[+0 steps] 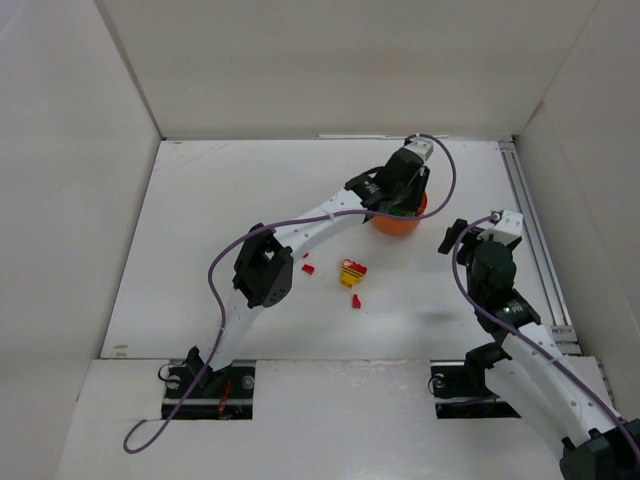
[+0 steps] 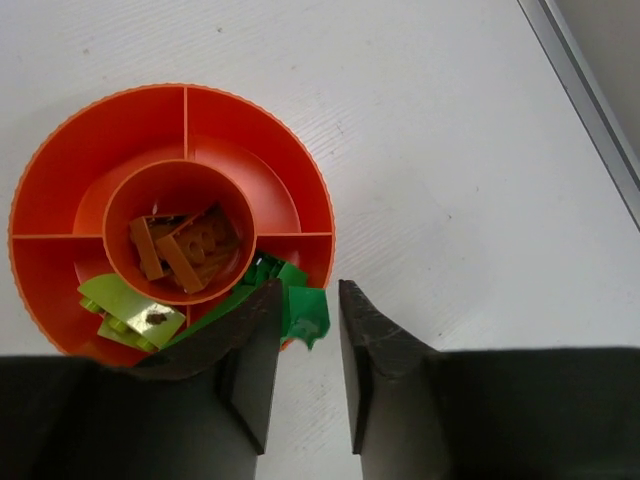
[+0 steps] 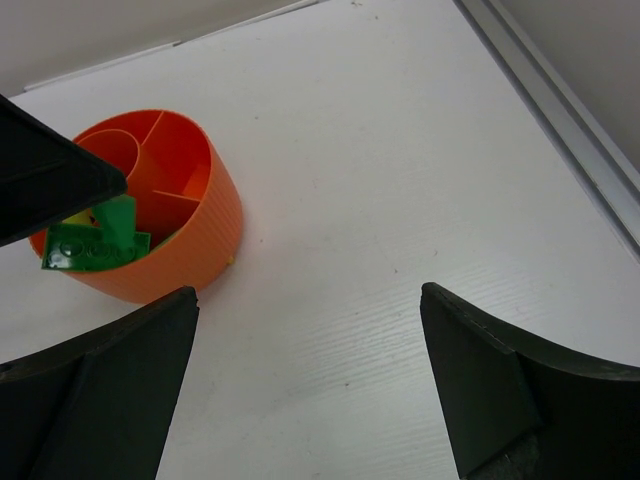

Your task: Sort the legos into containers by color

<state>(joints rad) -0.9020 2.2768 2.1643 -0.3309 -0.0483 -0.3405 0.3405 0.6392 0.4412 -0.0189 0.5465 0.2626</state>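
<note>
The farthest red brick [image 1: 305, 255] is still loose on the tabletop. I will next move my right gripper past the bowl [image 1: 400, 222] to the left in the top view, then down onto that brick.
The orange bowl [image 1: 400, 222] stands at the back middle of the table. In the left wrist view its central cup [image 2: 180, 240] holds brown bricks. One near compartment holds lime bricks [image 2: 128, 308] and the other green bricks [image 2: 268, 272]. One green brick [image 2: 306, 312] hangs over the rim beside my left finger. My left gripper [image 2: 310, 288] hovers over the bowl's near edge [image 1: 404, 200], jaws a little apart, clamping nothing. My right gripper [image 3: 308, 295] is wide open and empty over bare table, right of the bowl [image 3: 190, 225]. Red and yellow bricks [image 1: 352, 270] lie loose on the table.
A single red brick [image 1: 308, 268] and another [image 1: 356, 300] lie near the loose cluster. A metal rail [image 1: 530, 240] runs along the table's right side. White walls enclose the table on three sides. The left arm's purple cable [image 1: 300, 222] loops over the left half.
</note>
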